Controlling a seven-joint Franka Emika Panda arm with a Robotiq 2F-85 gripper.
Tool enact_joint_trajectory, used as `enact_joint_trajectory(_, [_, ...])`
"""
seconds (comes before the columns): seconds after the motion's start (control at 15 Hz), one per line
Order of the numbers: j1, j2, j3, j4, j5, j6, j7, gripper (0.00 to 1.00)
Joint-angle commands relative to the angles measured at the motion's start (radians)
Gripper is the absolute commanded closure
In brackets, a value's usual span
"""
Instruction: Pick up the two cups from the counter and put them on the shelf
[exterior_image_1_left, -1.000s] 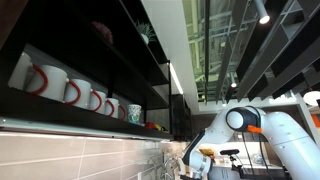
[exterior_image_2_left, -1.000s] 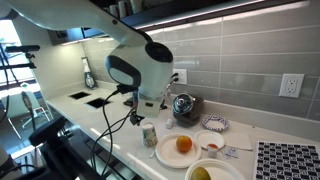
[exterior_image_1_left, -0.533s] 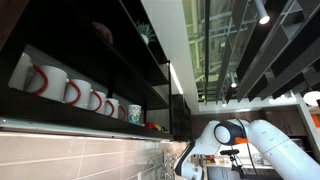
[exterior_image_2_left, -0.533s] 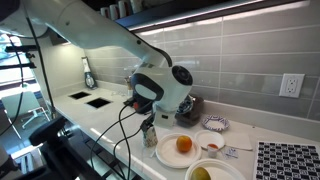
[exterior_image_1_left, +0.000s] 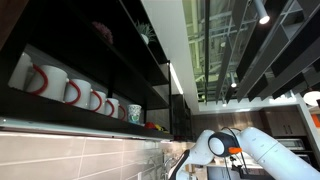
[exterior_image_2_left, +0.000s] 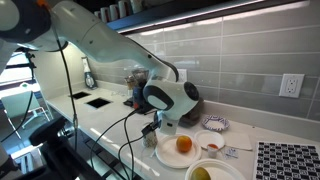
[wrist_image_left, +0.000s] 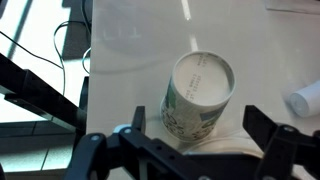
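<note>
The pale whitish-green cup is next, so my gripper needs to go down toward the counter until its open fingers are on either side of the cup.
A pale whitish-green cup (wrist_image_left: 200, 92) with a printed pattern stands on the white counter (wrist_image_left: 130, 45), seen from above in the wrist view. My gripper (wrist_image_left: 200, 135) is open, with one finger (wrist_image_left: 135, 122) to the cup's left, the other to its right, and neither touching it. In an exterior view the gripper (exterior_image_2_left: 160, 127) hangs low over the counter and partly covers this cup. A teal-green cup (exterior_image_1_left: 134, 113) stands on the dark shelf (exterior_image_1_left: 40, 108) at the end of a row of white mugs.
White mugs with red handles (exterior_image_1_left: 62, 88) line the shelf. Close to the gripper on the counter are a white plate (exterior_image_2_left: 165, 152) with an orange (exterior_image_2_left: 183, 145), a small patterned bowl (exterior_image_2_left: 213, 124) and a dark metal pot (exterior_image_2_left: 190, 100). Two dark cutouts (exterior_image_2_left: 88, 99) lie further left.
The arm has swung across and down along the counter, bringing the gripper over the pale cup. The jaws have stayed open.
</note>
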Motion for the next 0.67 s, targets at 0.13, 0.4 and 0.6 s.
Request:
enact_joint_trajectory(0.13, [-0.052, 0.114, 0.029, 0.149, 0.022, -0.163, -0.005, 0.00])
enact_joint_trajectory(0.4, [-0.060, 0.164, 0.032, 0.205, 0.026, -0.214, 0.003, 0.00])
enact_joint_trajectory(0.6, [-0.059, 0.191, 0.038, 0.237, 0.031, -0.233, 0.004, 0.00])
